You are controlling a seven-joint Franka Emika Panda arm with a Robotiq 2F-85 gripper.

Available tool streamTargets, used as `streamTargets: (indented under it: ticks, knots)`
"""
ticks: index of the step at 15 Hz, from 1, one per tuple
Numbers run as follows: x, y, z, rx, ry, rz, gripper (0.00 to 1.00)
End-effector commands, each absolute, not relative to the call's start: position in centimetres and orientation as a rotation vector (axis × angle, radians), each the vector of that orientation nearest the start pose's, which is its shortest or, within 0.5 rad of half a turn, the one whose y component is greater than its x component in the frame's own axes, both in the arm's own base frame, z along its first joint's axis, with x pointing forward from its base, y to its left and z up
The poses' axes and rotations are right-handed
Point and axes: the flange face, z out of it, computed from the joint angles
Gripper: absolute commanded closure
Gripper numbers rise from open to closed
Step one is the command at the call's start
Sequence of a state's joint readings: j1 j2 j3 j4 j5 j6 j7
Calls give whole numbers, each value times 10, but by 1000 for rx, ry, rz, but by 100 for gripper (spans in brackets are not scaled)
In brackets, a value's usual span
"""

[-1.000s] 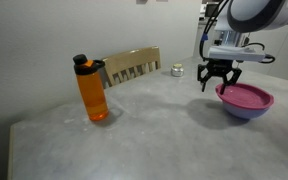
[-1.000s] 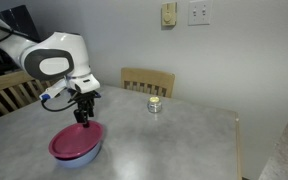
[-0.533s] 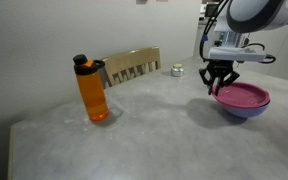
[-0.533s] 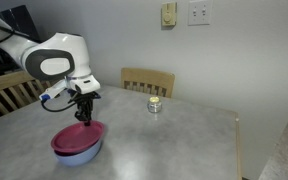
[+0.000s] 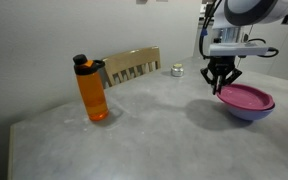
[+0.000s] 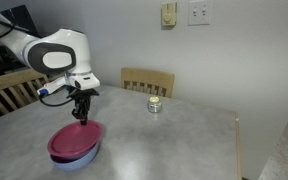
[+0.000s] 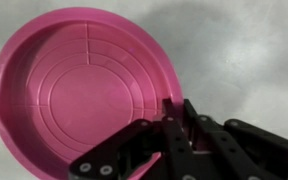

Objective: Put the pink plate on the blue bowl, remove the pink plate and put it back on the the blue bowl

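Note:
My gripper holds the plate and will next lift it, carry it toward the orange bottle to the bare tabletop clear of the bowl (image 5: 246, 112), lower it and let go of its rim.
The pink plate (image 5: 248, 96) lies on the blue bowl (image 5: 246, 112) at one side of the grey table; both exterior views show the pair, with the plate (image 6: 74, 141) a little tilted over the bowl (image 6: 72, 160). My gripper (image 5: 222, 88) comes down from above and is shut on the plate's rim, on the side nearest the table's middle (image 6: 82, 119). In the wrist view the plate (image 7: 79, 95) fills the left and middle of the picture and the black fingers (image 7: 180, 118) pinch its edge. There the bowl is hidden under the plate.
An orange bottle (image 5: 92, 92) with a black cap stands on the table (image 5: 154, 120). A small jar (image 5: 176, 70) sits near the far edge by a wooden chair (image 6: 147, 80). Another chair (image 6: 4, 92) stands behind the arm.
The jaws have closed on the plate's rim. The gripped edge has come up slightly, and the plate has shifted a little on the bowl.

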State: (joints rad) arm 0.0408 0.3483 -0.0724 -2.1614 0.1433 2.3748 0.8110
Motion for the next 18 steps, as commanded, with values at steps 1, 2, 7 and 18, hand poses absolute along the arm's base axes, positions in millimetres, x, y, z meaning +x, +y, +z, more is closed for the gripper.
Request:
streamTargets:
  ticks: [1, 2, 7, 18]
  knots:
    - [552, -4, 245, -2859, 1416, 317, 97]
    - [556, 3, 252, -2892, 1409, 326, 97]
    - [588, 45, 286, -3086, 1276, 337, 97]
    - [681, 175, 276, -3281, 598, 211, 97]
